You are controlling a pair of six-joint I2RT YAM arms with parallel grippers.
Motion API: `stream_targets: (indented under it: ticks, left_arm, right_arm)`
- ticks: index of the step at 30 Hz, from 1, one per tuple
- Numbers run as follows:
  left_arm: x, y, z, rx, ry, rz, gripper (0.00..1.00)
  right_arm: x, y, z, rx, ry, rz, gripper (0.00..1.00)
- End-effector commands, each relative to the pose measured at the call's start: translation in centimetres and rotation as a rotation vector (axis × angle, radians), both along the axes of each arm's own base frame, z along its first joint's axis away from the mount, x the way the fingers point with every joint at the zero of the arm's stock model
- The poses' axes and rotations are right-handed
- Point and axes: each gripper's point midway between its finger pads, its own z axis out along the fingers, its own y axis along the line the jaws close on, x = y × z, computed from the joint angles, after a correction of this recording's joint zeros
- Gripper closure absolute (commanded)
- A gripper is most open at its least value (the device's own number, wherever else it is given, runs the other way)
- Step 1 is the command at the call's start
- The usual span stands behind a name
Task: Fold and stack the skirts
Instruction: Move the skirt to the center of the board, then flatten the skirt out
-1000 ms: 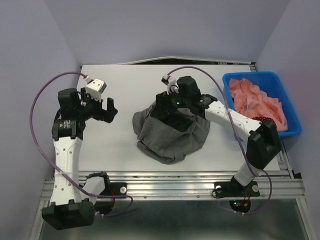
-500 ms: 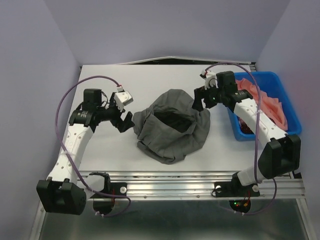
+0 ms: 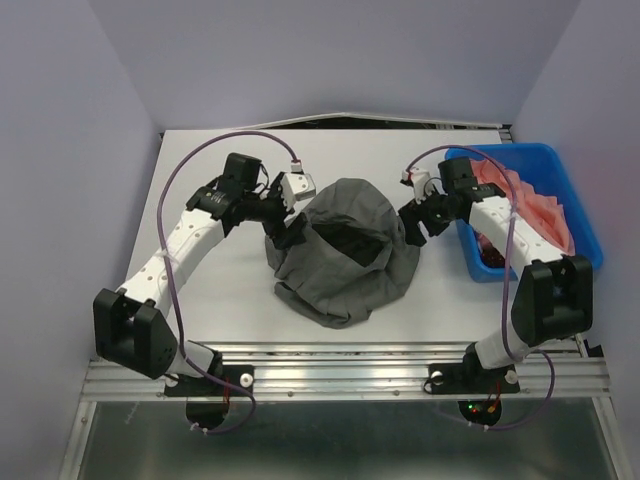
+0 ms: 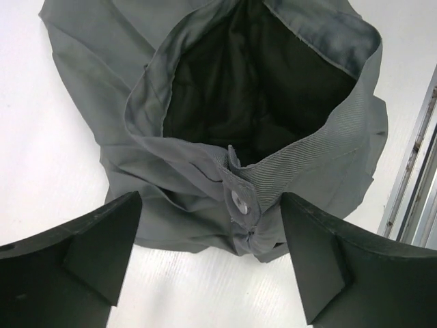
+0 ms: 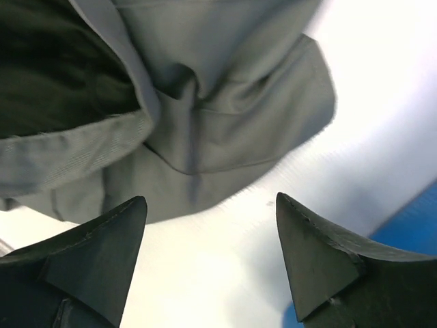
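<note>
I will next move my right gripper to the left in the top view and down onto the waistband's bent corner (image 3: 387,249) (image 5: 150,115), because the gripper's open fingers are still over bare table.
The dark grey skirt (image 3: 345,255) lies crumpled in the middle of the table, its waist gaping open. My left gripper (image 3: 290,226) is open at the skirt's left edge. In the left wrist view the buttoned waistband (image 4: 240,199) lies just ahead of the left gripper (image 4: 209,202), untouched. My right gripper (image 3: 413,222) is open at the skirt's right edge, over bare table, with the grey cloth (image 5: 205,123) just beyond it and nothing between the fingers (image 5: 102,253). A dark red cloth (image 3: 489,255), apparently the other skirt, lies in the bin's near left corner.
A blue bin (image 3: 590,262) at the right table edge holds crumpled pink cloth (image 3: 525,200); its wall (image 5: 410,229) is close beside the right gripper. A metal rail (image 3: 350,375) runs along the table's near edge. Purple cables loop above both arms.
My left arm has swung right to the skirt's left edge. My right gripper came off the top of the skirt and moved to its right edge; the skirt lies as before, with its waist open.
</note>
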Motion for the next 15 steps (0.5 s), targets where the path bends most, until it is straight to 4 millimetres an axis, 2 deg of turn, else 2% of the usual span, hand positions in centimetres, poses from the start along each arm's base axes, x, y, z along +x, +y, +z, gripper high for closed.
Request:
stream_targets:
  ticks: [1,4,6,7,8,9,10,13,15]
  left_arm:
    - [1.1,-2.1,2.7,-0.033,-0.075,-0.04,0.23]
    - [1.4,-2.1,2.9,-0.035,-0.074,-0.034,0.49]
    - [0.9,-1.8,3.0,-0.026,-0.077,-0.045,0.61]
    - [0.7,-1.5,3.3,-0.016,-0.098,-0.058,0.85]
    - [0.3,-0.8,3.0,0.0,-0.081,-0.05,0.96]
    - [0.3,-0.3,3.0,0.004,-0.08,-0.038,1.0]
    - [0.1,0.4,3.5,-0.006,-0.092,-0.025,1.0]
    - [0.1,3.4,3.3,0.004,-0.091,0.03,1.0]
    - [0.0,5.3,2.4,0.027,-0.075,0.059,1.0]
  right_arm:
    - [1.1,-2.3,1.0,-0.076,-0.119,0.115,0.18]
    - [1.5,-2.1,1.1,-0.098,-0.173,0.207,0.18]
    - [1.8,-2.0,1.1,-0.104,-0.209,0.249,0.17]
    - [1.9,-2.0,1.4,-0.119,-0.244,0.29,0.17]
    - [2.0,-1.8,1.5,-0.115,-0.262,0.318,0.17]
    - [1.8,-1.7,1.3,-0.116,-0.267,0.34,0.17]
    - [1.7,-1.6,1.3,-0.114,-0.273,0.361,0.17]
    - [1.5,-0.9,1.0,-0.098,-0.294,0.439,0.17]
    - [1.7,-0.4,0.7,-0.076,-0.301,0.468,0.16]
